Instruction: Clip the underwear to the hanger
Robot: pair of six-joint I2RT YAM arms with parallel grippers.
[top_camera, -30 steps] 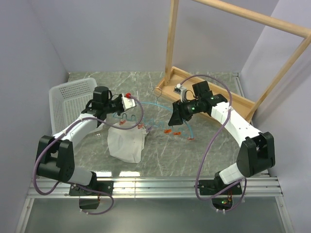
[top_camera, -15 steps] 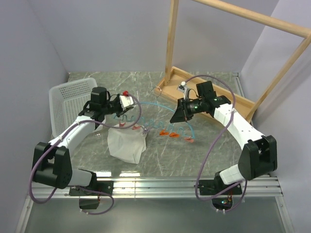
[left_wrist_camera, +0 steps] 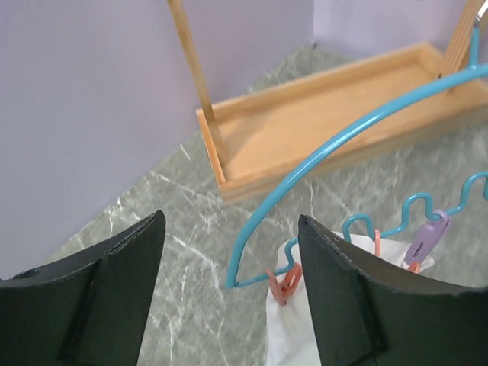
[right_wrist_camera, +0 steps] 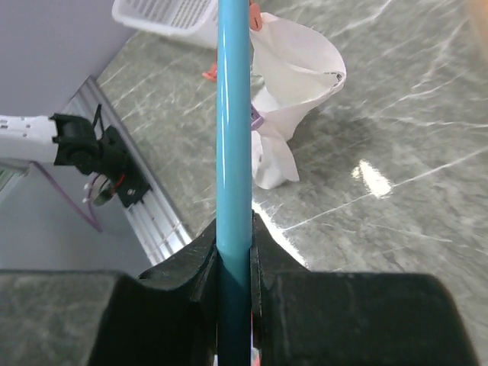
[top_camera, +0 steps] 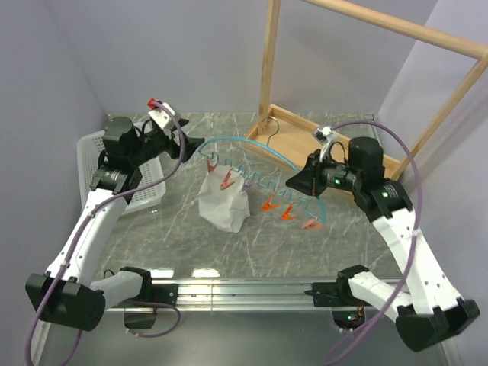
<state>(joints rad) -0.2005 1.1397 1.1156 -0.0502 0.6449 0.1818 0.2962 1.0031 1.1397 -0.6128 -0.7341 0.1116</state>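
Note:
The underwear (top_camera: 225, 201) is already hanging from the clips. I will raise my right gripper outward and turn it to hook the hanger over the rack's top bar (top_camera: 387, 21) and let go.
The teal hanger (top_camera: 245, 140) hangs raised over the table, its metal hook (top_camera: 267, 126) pointing toward the wooden rack. My right gripper (top_camera: 299, 183) is shut on the right part of its arc; in the right wrist view the teal bar (right_wrist_camera: 232, 114) runs straight up between my closed fingers (right_wrist_camera: 233, 236). The white underwear (top_camera: 225, 201) dangles crumpled from orange clips (top_camera: 227, 181) near the hanger's left end. My left gripper (top_camera: 187, 148) stands open just left of that end, touching nothing. In the left wrist view the hanger (left_wrist_camera: 343, 141), a clip (left_wrist_camera: 284, 284) and the underwear (left_wrist_camera: 305, 328) lie beyond my open gripper (left_wrist_camera: 229, 286).
Free orange clips (top_camera: 290, 213) hang from the hanger's wavy lower bar, and a purple one (left_wrist_camera: 425, 238) sits among them. The white basket (top_camera: 90, 156) stands at the left, under my left arm. The wooden rack's tray base (top_camera: 366, 149) and upright post (top_camera: 267, 69) stand at the back right.
My right gripper closed on the hanger and raised it, the underwear rising with it. My left gripper opened and drew back up and to the left.

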